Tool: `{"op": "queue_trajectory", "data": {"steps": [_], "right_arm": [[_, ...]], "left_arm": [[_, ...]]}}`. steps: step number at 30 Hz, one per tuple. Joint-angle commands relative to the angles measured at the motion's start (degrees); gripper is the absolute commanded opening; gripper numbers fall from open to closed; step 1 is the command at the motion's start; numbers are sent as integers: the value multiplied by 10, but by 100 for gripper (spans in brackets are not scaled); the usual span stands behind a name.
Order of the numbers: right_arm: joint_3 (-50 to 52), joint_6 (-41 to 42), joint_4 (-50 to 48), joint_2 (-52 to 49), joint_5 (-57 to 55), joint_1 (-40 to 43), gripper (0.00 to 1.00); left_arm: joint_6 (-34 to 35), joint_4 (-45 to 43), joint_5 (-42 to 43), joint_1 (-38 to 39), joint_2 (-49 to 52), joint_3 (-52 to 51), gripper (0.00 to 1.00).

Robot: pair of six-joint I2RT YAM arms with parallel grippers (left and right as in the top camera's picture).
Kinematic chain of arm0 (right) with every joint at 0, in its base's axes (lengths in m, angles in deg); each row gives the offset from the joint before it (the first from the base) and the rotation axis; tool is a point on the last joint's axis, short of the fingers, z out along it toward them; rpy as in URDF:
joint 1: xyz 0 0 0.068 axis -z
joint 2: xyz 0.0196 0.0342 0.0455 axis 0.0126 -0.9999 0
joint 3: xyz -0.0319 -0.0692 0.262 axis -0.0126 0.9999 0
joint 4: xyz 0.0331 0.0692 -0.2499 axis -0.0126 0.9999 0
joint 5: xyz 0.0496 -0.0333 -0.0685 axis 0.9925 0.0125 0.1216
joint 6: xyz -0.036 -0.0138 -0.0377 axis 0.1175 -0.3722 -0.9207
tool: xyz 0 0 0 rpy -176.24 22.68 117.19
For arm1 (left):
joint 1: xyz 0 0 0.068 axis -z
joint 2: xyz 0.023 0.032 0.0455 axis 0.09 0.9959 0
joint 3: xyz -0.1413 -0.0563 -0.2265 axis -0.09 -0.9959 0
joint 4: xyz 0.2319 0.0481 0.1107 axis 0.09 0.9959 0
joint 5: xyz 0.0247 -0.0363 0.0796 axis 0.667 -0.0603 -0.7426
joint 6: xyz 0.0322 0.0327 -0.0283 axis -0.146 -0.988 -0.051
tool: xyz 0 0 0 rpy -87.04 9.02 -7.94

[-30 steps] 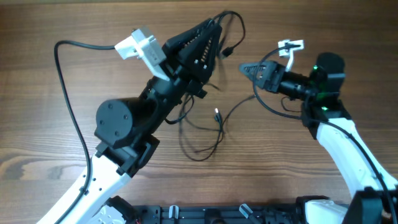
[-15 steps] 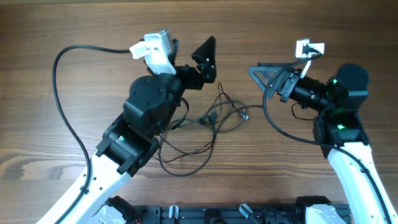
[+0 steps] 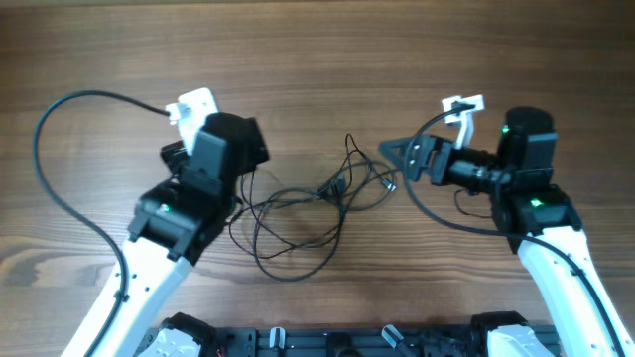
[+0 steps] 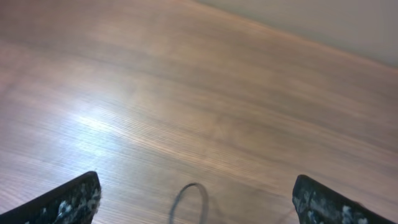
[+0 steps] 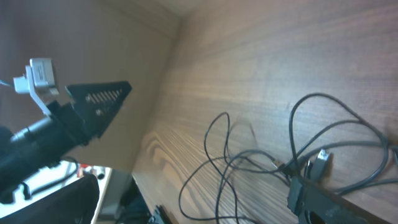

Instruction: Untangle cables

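Observation:
One black cable loop is sticking up by the robot's left gripper. The right gripper will next move across the tangle and down onto that loop.
The cables (image 3: 298, 203) lie on the wooden table in a loose tangle of thin black loops, with small plugs (image 3: 332, 186) near the middle. My left gripper (image 4: 199, 200) is open. Its two fingertips (image 4: 68, 199) stand far apart at the bottom of the left wrist view, with one cable loop (image 4: 189, 199) on the table between them. From overhead its fingers are hidden under the left wrist (image 3: 226, 149), left of the tangle. My right gripper (image 3: 400, 157) is open and holds nothing, just right of the tangle. In the right wrist view the cables (image 5: 311, 140) lie at the lower right.
A thick black wire (image 3: 55, 188) from the left arm's white camera unit (image 3: 191, 105) curves across the left side of the table. A black rail (image 3: 327, 342) runs along the front edge. The right arm's base (image 3: 556, 258) fills the lower right.
My left gripper has opened and let go of the cables, and the left arm has drawn back to the left. The lifted tangle has dropped and spread on the table. The right gripper stays open.

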State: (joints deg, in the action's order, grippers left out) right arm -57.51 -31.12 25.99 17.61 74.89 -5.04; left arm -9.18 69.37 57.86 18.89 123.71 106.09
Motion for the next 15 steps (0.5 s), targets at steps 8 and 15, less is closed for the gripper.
{"op": "queue_trajectory", "data": {"steps": [8, 15], "right_arm": [[-2, 46, -54, -64, -146, -170, 100], [-2, 44, -236, -222, -106, -267, 100]], "left_arm": [[-28, 47, 123, -180, -8, 3, 100], [-24, 53, 134, -217, -8, 3, 100]]}}
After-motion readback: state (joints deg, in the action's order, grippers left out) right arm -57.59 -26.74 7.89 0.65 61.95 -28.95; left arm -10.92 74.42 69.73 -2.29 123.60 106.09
